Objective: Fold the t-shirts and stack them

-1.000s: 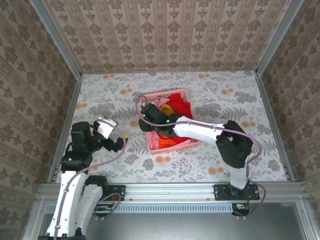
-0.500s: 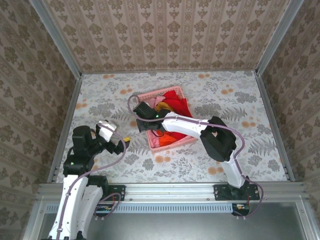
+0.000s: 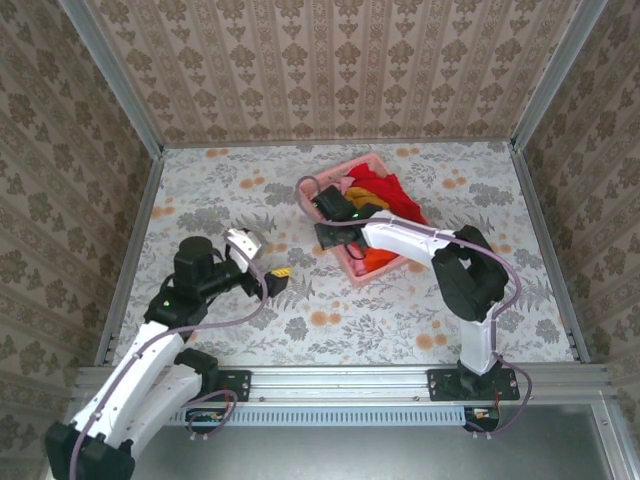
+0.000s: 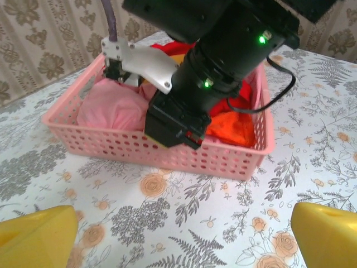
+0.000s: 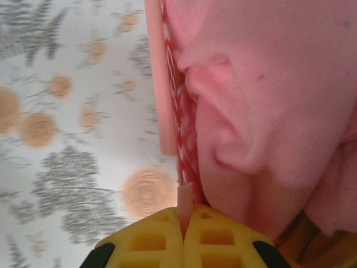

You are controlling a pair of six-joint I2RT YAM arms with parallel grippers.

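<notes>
My right gripper is to drag the basket [image 3: 350, 265] sideways and outward next, to the table's bare far corner [image 3: 488, 172], and let go of the basket's side, because the basket fills the middle of the table.
The t-shirts lie bundled in a pink lattice basket [image 3: 350, 265]: red [image 3: 385, 188], orange [image 3: 378, 258], and pink [image 4: 111, 109]. My right gripper [image 3: 327, 238] is shut on the basket's left wall. In the right wrist view its yellow fingertips [image 5: 150, 240] pinch the thin pink rim [image 5: 162, 84], with the pink t-shirt [image 5: 268, 84] just inside. In the left wrist view the right gripper [image 4: 170, 137] sits over the basket's [image 4: 167, 159] near wall, beside the orange t-shirt [image 4: 234, 125]. My left gripper [image 3: 276, 280] is open over bare table left of the basket, its fingers [image 4: 39, 231] wide apart.
The floral table cloth [image 3: 330, 330] covers the table. Patterned walls and metal posts [image 3: 135, 250] close in the left, back and right sides. The right arm's elbow [image 3: 470, 265] hangs over the table to the right of the basket.
The right gripper closed on the basket wall and dragged the basket to the right and back, turning it. The left arm reached forward and right toward the basket, still open.
</notes>
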